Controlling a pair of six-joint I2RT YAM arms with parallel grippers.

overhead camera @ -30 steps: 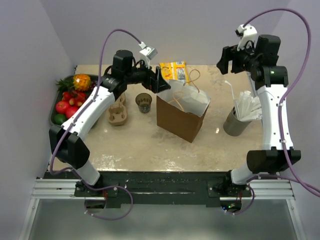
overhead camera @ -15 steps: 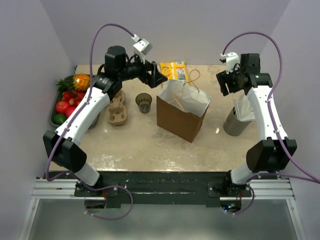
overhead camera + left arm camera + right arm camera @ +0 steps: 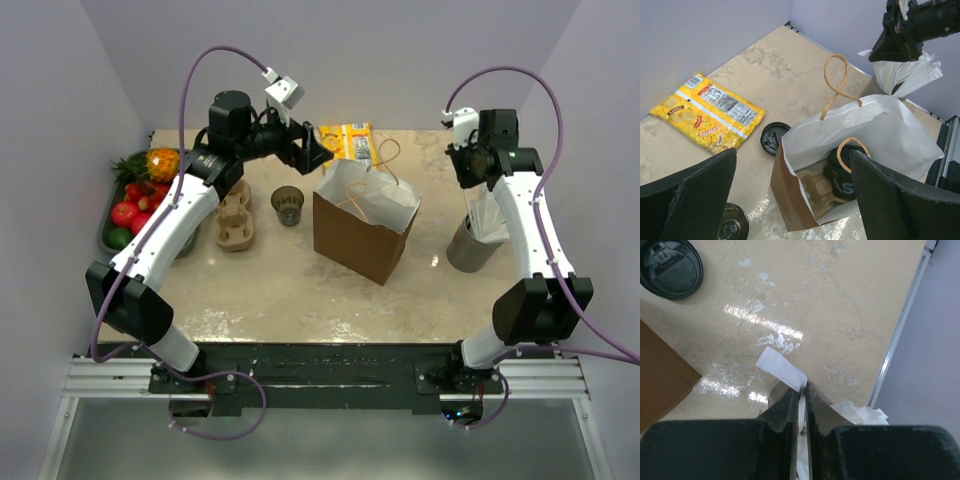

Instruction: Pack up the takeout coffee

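My right gripper needs to lift its straw next and then tilt it over the rim of the open bag, because the straw still reaches into the grey holder (image 3: 468, 245).
A brown paper bag (image 3: 362, 225) stands open mid-table. Inside it, in the left wrist view, lie a cardboard cup carrier (image 3: 815, 187) and a dark coffee cup (image 3: 847, 175) with white lettering. My left gripper (image 3: 318, 155) hovers open above the bag's far left corner, its fingers wide apart (image 3: 794, 155) and empty. My right gripper (image 3: 470, 165) is over the grey holder (image 3: 468, 245) of paper-wrapped straws (image 3: 907, 75). It is shut (image 3: 803, 387) on one white-wrapped straw (image 3: 781, 367). A loose black lid (image 3: 774, 138) lies behind the bag.
An empty dark cup (image 3: 287, 204) and a second cardboard carrier (image 3: 236, 222) sit left of the bag. A yellow snack packet (image 3: 347, 141) lies at the back. A tray of fruit (image 3: 135, 195) fills the far left. The table's right edge rail (image 3: 900, 325) runs close to the straw holder.
My right gripper came down and forward over the straw holder, then closed on a wrapped straw. The left arm rose and drew back a little early on, then held still.
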